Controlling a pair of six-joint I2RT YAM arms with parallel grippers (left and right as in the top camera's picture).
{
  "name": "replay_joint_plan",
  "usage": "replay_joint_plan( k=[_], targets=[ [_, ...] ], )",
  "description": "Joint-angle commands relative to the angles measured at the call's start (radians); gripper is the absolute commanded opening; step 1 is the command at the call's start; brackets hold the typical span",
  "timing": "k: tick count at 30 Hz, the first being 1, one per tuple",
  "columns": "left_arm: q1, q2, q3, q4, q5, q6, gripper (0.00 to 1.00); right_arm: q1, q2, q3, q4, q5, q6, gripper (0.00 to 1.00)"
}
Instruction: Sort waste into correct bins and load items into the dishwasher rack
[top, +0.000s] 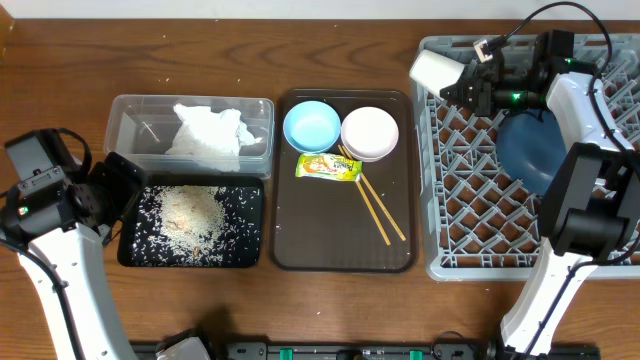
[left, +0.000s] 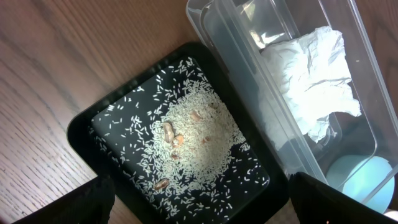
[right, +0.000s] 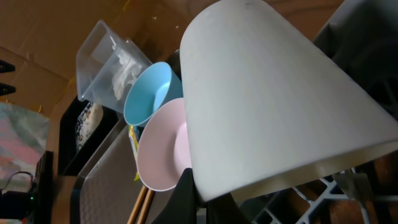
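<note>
My right gripper still holds the cream cup (top: 435, 69) above the rack's far corner by the brown tray, so I should lower it slightly next and let it go there.
My right gripper (top: 450, 80) is shut on the cream cup (top: 435, 69), held on its side over the far left corner of the grey dishwasher rack (top: 470, 180); the cup fills the right wrist view (right: 267, 93). The dark-blue plate (top: 527, 148) stands in the rack. The light-blue bowl (top: 311, 126), pink bowl (top: 369, 133), yellow-green wrapper (top: 328, 167) and chopsticks (top: 374, 208) are on the brown tray (top: 300, 240). The napkin (top: 208, 131) lies in the clear tub (top: 135, 120). Rice (top: 190, 215) covers the black tray (top: 250, 255). My left gripper (left: 199, 211) is open and empty over the black tray's far-left corner.
The clear tub sits behind the black tray, both left of the brown tray. Bare wooden tabletop (top: 60, 70) lies at the far left and along the back. The right arm (top: 580, 190) reaches across the rack.
</note>
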Motion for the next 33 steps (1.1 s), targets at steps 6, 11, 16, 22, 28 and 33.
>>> replay_joint_plan(
  k=[6,11,16,22,28,33],
  targets=[
    [0.004,0.0,0.018,-0.002,-0.006,0.005,0.92,-0.01,0.046,-0.014,-0.035,0.204,-0.005,0.01],
    [0.004,0.0,0.018,-0.002,-0.006,0.005,0.92,-0.009,0.046,-0.014,-0.006,0.138,-0.005,0.01],
    [0.005,0.0,0.018,-0.002,-0.006,0.005,0.92,-0.002,0.046,-0.014,0.011,0.146,-0.005,0.01],
    [0.004,0.0,0.018,-0.002,-0.006,0.005,0.92,0.013,0.046,-0.014,0.045,0.133,-0.005,0.01],
    [0.005,0.0,0.018,-0.002,-0.006,0.005,0.92,0.018,0.046,-0.014,0.04,0.144,-0.005,0.01],
    [0.004,0.0,0.018,-0.002,-0.006,0.005,0.92,0.011,0.046,-0.014,-0.018,0.232,-0.005,0.01]
  ],
)
